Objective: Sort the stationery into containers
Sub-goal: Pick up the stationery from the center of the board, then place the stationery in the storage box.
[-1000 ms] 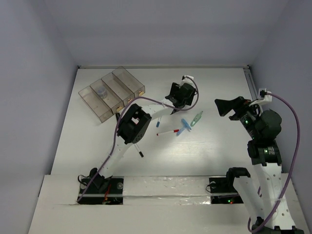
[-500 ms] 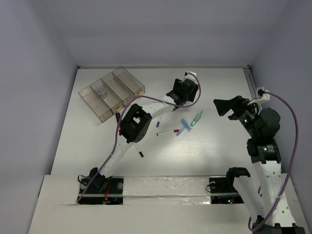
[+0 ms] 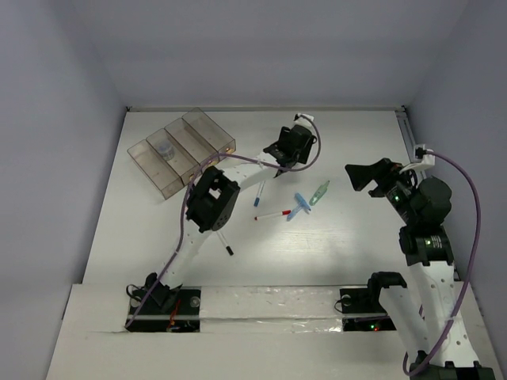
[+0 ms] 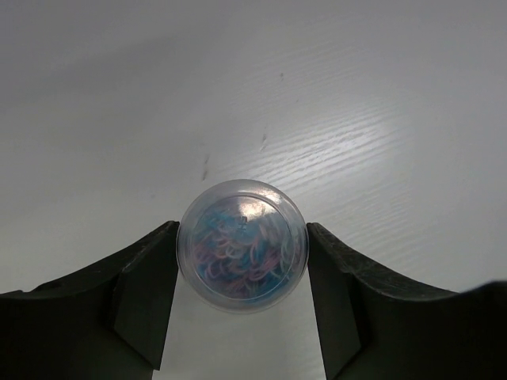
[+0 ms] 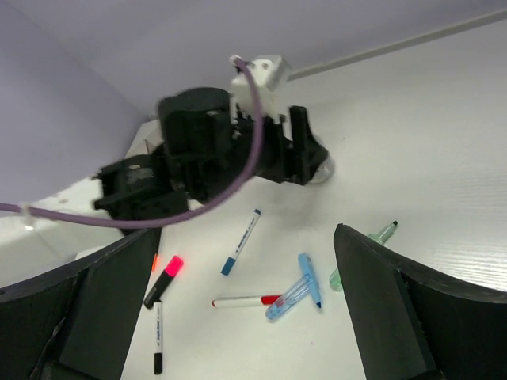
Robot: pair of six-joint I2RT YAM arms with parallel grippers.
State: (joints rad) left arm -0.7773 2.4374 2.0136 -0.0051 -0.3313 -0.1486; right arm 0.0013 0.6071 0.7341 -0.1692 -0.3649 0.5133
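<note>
I will next carry the tub of coloured bands with my left gripper over the near end of the second tub's bin and release it, because that bin is to the left of my left gripper in the top view.
My left gripper (image 3: 289, 147) is shut on a round clear tub of coloured bands (image 4: 242, 244), both jaws touching its sides, over the far middle of the table. The tub also peeks out in the right wrist view (image 5: 322, 168). The row of smoky-brown bins (image 3: 207, 125) stands at the far left; a second round tub (image 3: 165, 148) lies in one bin. A blue-tipped pen (image 3: 259, 195), a red-tipped pen (image 3: 273, 214), blue clips (image 3: 299, 205) and a pale-green clip (image 3: 319, 192) lie mid-table. My right gripper (image 3: 360, 176) is open and empty, right of them.
A black-tipped pen (image 3: 225, 244) lies nearer the left arm; a pink-ended black highlighter (image 5: 165, 279) lies beside it. The left arm's purple cable (image 3: 238, 161) loops above the table. The back wall edge (image 3: 261, 108) runs behind the bins.
My left gripper has moved a little toward the far left with the round tub in it. My right gripper has shifted slightly left. The loose items have not moved.
</note>
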